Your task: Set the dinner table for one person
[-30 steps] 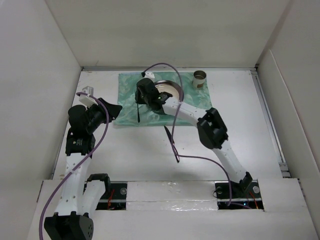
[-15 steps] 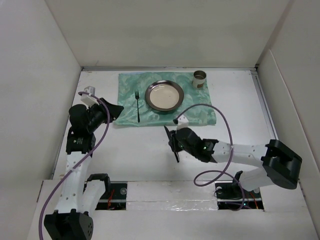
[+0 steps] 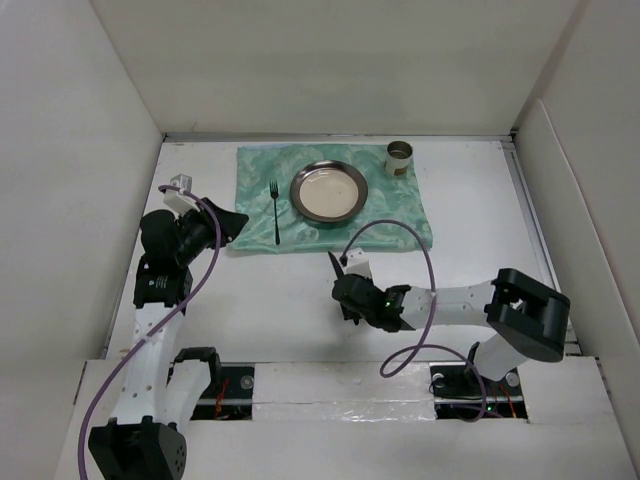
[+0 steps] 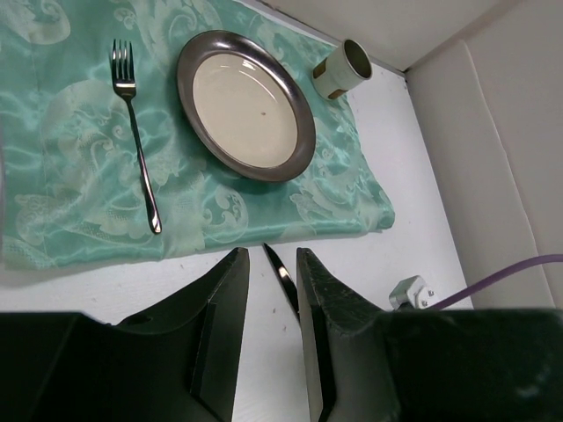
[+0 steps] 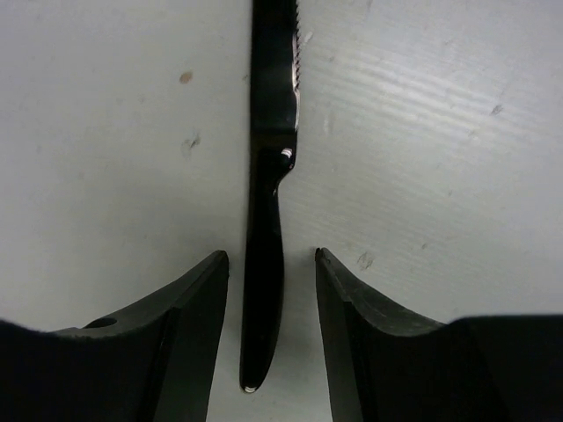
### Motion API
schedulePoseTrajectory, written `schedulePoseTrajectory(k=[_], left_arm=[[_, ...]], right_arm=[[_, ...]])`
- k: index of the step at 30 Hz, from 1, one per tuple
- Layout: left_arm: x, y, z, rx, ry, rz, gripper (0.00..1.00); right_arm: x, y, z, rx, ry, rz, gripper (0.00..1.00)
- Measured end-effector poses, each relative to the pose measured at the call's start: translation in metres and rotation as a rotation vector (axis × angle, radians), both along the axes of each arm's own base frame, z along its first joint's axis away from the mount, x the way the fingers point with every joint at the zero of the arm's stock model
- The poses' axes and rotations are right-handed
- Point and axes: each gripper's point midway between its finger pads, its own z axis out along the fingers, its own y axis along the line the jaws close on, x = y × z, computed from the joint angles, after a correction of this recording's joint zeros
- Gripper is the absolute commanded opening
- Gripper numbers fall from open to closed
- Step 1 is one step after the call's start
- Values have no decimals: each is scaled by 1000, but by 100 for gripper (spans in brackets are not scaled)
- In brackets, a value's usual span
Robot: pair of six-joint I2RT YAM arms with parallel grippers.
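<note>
My right gripper shifts outward along the straddled handle [image 5: 265,199] next and closes on it just short of the neck between the knife's handle and blade.
A black knife [image 5: 266,220] lies flat on the white dinner table [image 3: 480,220], in front of the green mat [image 3: 395,222]. My right gripper [image 5: 271,259] is open and low over the table, a finger on each side of the knife's handle, not touching it. In the top view the right gripper [image 3: 348,296] covers the handle and only the blade tip [image 3: 333,259] shows. On the mat a fork [image 3: 275,212] lies left of a metal plate [image 3: 329,190]. My left gripper [image 3: 232,222] is open and empty at the mat's left edge.
A small metal cup [image 3: 400,157] stands at the mat's far right corner. White walls close in the table on the left, back and right. In the left wrist view the fork [image 4: 134,132], plate [image 4: 246,104], cup [image 4: 343,69] and knife blade [image 4: 280,274] show.
My right arm left the fork on the mat beside the plate, drew back to the near table and came down around the knife. The left arm has not moved.
</note>
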Motion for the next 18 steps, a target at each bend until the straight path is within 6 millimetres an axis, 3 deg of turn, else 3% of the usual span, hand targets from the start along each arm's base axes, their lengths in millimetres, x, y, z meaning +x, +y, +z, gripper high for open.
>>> schedulePoseTrajectory(k=[2, 6, 18], left_arm=[[0, 0, 0, 0, -1, 0, 26], [0, 0, 1, -1, -3, -1, 26], [0, 0, 1, -1, -3, -2, 26]], right_arm=[[6, 0, -3, -30, -17, -17, 49], [16, 11, -2, -47, -33, -34, 37], [27, 19, -2, 15, -33, -51, 43]])
